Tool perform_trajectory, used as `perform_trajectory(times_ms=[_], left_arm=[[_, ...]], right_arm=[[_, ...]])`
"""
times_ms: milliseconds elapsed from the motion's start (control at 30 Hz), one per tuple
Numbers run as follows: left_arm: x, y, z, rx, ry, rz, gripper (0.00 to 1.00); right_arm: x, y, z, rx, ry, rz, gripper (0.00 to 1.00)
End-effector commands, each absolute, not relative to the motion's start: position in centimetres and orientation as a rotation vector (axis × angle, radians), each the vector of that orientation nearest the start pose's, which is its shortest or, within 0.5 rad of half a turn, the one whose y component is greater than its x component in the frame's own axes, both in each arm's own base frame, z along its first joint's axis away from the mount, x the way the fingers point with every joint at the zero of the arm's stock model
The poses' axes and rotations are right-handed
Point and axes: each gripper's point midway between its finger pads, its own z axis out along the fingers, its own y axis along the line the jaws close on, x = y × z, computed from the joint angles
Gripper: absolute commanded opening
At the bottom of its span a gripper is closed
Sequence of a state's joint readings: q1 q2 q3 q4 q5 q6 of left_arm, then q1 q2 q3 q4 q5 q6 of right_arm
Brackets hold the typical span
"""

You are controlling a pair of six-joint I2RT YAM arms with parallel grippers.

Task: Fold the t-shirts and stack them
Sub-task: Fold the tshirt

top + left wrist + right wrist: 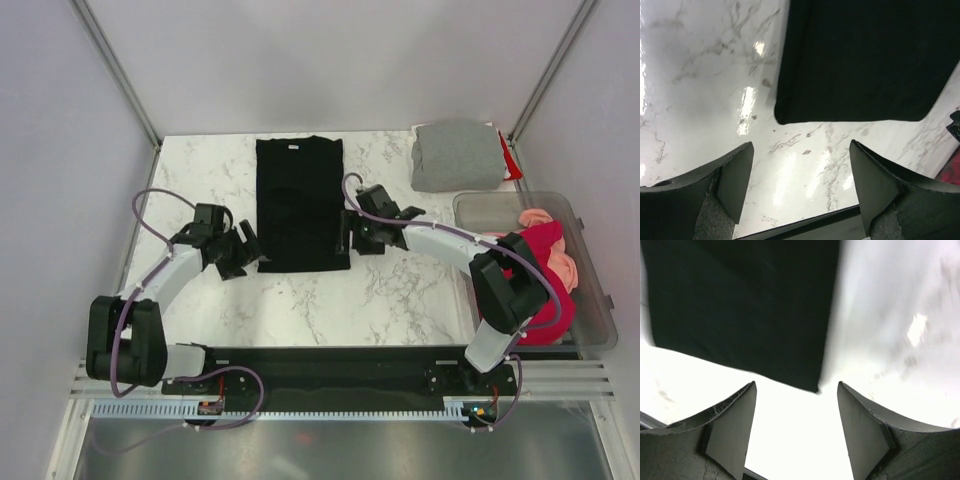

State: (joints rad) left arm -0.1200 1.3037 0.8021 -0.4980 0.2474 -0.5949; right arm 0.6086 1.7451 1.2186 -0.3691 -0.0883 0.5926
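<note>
My right gripper moves down and slightly back next, onto the black t-shirt's near hem corner on the tub side, which shows between my open fingers.
A black t-shirt (300,203) lies flat on the marble table, folded into a long rectangle with its collar at the far end. My left gripper (243,255) is open and empty just off the shirt's near left corner (782,119). My right gripper (352,238) is open and empty just off its near right corner (815,387). Neither touches the cloth. A folded grey t-shirt (456,155) lies at the far right. Crimson (545,250) and salmon-pink (560,268) shirts sit bunched in the tub. The black shirt fills the upper part of both wrist views (865,60) (740,305).
A clear plastic tub (490,208) stands at the table's right edge. A small red object (514,160) pokes out beside the grey shirt. Metal frame posts and grey walls enclose the table. The black base rail (330,370) runs along the near edge.
</note>
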Motion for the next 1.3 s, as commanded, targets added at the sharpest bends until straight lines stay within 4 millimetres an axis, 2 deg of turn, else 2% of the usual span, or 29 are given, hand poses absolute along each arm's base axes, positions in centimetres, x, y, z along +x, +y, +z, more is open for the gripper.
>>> perform_trajectory(times_ms=[0, 33, 100, 133, 400, 500, 533, 600, 633, 700, 733, 800, 833, 867, 900, 933, 967, 1000, 1033, 1100, 1167, 1200, 1233, 1267], left_arm=[[28.8, -11.4, 7.1, -0.522, 2.557, -0.682, 0.84], [28.8, -11.5, 6.7, -0.529, 2.562, -0.692, 0.83], [29.0, -11.8, 6.0, -0.545, 2.554, -0.716, 0.82], [29.0, -11.9, 5.9, -0.547, 2.551, -0.720, 0.82], [29.2, -11.6, 3.5, -0.586, 2.557, -0.695, 0.78], [29.0, -11.5, 2.3, -0.604, 2.576, -0.678, 0.76], [29.2, -11.6, 2.1, -0.610, 2.568, -0.683, 0.75], [29.5, -11.7, 1.7, -0.622, 2.568, -0.690, 0.69], [29.9, -11.8, 1.5, -0.632, 2.568, -0.689, 0.68], [30.6, -12.1, 1.7, -0.627, 2.565, -0.694, 0.58], [31.4, -12.3, 2.3, -0.625, 2.548, -0.704, 0.53], [32.3, -13.0, 3.3, -0.608, 2.531, -0.733, 0.37], [33.4, -13.3, 4.5, -0.598, 2.502, -0.751, 0.28], [33.7, -13.6, 5.3, -0.591, 2.506, -0.773, 0.14], [34.1, -13.8, 6.2, -0.579, 2.501, -0.780, 0.09], [35.6, -14.0, 8.5, -0.543, 2.459, -0.789, 0.05], [35.5, -13.8, 10.2, -0.537, 2.449, -0.772, 0.02], [35.8, -13.6, 11.6, -0.526, 2.421, -0.766, 0.02], [36.4, -13.5, 13.8, -0.507, 2.374, -0.761, 0.02], [35.6, -12.8, 16.0, -0.517, 2.338, -0.733, 0.02], [34.3, -12.8, 16.2, -0.528, 2.340, -0.751, 0.02], [33.6, -12.9, 15.6, -0.545, 2.359, -0.756, 0.02], [32.2, -12.8, 13.7, -0.583, 2.406, -0.759, 0.02], [31.4, -12.9, 12.8, -0.597, 2.427, -0.769, 0.02]], right_arm=[[32.1, 27.3, 8.2, 0.058, 2.543, 0.715, 0.72], [30.8, 26.8, 7.3, 0.061, 2.559, 0.731, 0.72], [30.5, 27.2, 7.1, 0.066, 2.536, 0.784, 0.72], [30.0, 26.8, 6.3, 0.071, 2.554, 0.773, 0.72], [29.6, 27.4, 4.0, 0.072, 2.577, 0.815, 0.71], [29.4, 27.6, 3.0, 0.078, 2.591, 0.832, 0.63], [28.9, 27.4, 2.3, 0.093, 2.616, 0.826, 0.59], [29.3, 27.9, 2.2, 0.088, 2.595, 0.856, 0.54], [29.4, 27.9, 1.7, 0.088, 2.605, 0.853, 0.48], [29.6, 28.3, 1.2, 0.077, 2.618, 0.853, 0.39], [30.1, 28.6, 1.5, 0.071, 2.606, 0.862, 0.25], [30.5, 29.0, 1.4, 0.066, 2.615, 0.872, 0.14], [31.6, 29.2, 2.4, 0.072, 2.589, 0.889, 0.03], [32.1, 29.1, 2.8, 0.067, 2.587, 0.893, 0.00], [33.7, 29.8, 5.1, 0.048, 2.536, 0.923, 0.00], [34.5, 29.5, 6.3, 0.045, 2.519, 0.910, 0.00], [34.6, 28.9, 7.1, 0.023, 2.533, 0.862, 0.00], [36.2, 29.0, 10.7, 0.010, 2.448, 0.847, 0.00], [36.5, 28.8, 12.1, 0.009, 2.423, 0.833, 0.00], [36.1, 28.2, 14.4, 0.016, 2.406, 0.825, 0.00], [34.9, 28.2, 14.7, 0.033, 2.415, 0.852, 0.00], [33.5, 27.8, 13.7, 0.050, 2.444, 0.853, 0.00], [32.6, 27.7, 13.0, 0.055, 2.461, 0.843, 0.00], [31.9, 27.6, 12.5, 0.059, 2.463, 0.844, 0.00]])
